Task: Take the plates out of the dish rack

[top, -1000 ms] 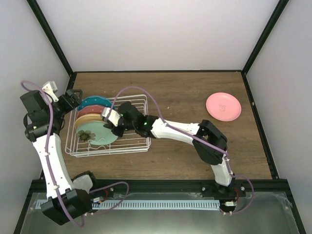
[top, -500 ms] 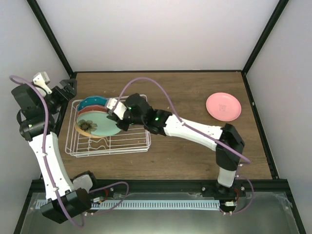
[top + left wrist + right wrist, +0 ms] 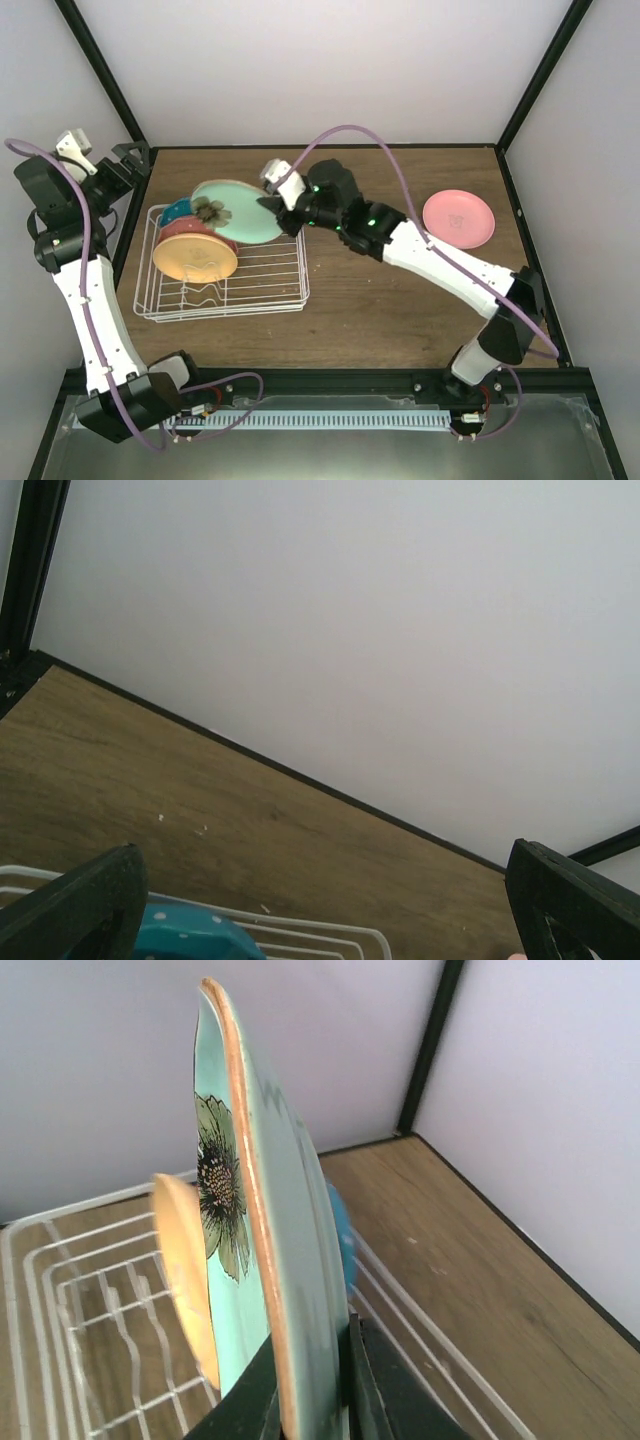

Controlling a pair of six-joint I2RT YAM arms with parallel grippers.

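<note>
The right gripper moves to the right in the top view and down next and releases the mint green plate onto the pink plate [image 3: 458, 219], because that lies flat outside the dish rack [image 3: 270, 292].
My right gripper [image 3: 272, 203] is shut on the rim of the mint green plate with a dark flower [image 3: 232, 211] and holds it lifted above the back of the white wire dish rack [image 3: 270, 292]. In the right wrist view the plate [image 3: 262, 1230] stands on edge between my fingers [image 3: 385, 1385]. The orange-yellow plate [image 3: 196, 258], the salmon-red plate [image 3: 180, 230] and the teal-blue plate [image 3: 174, 211] stand in the rack. The pink plate [image 3: 458, 219] lies on the table at the right. My left gripper [image 3: 128, 162] is open and empty, above the table's back-left corner.
The rack's right half holds no plates [image 3: 90, 1280]. Black frame posts [image 3: 125, 130] and white walls close in the table on three sides. The left wrist view shows the teal-blue plate's top [image 3: 185, 935] and the rack's rim [image 3: 340, 932].
My right gripper has lifted the mint green plate out of the rack, up and toward the back right. My left arm has drawn back to the left, away from the rack.
</note>
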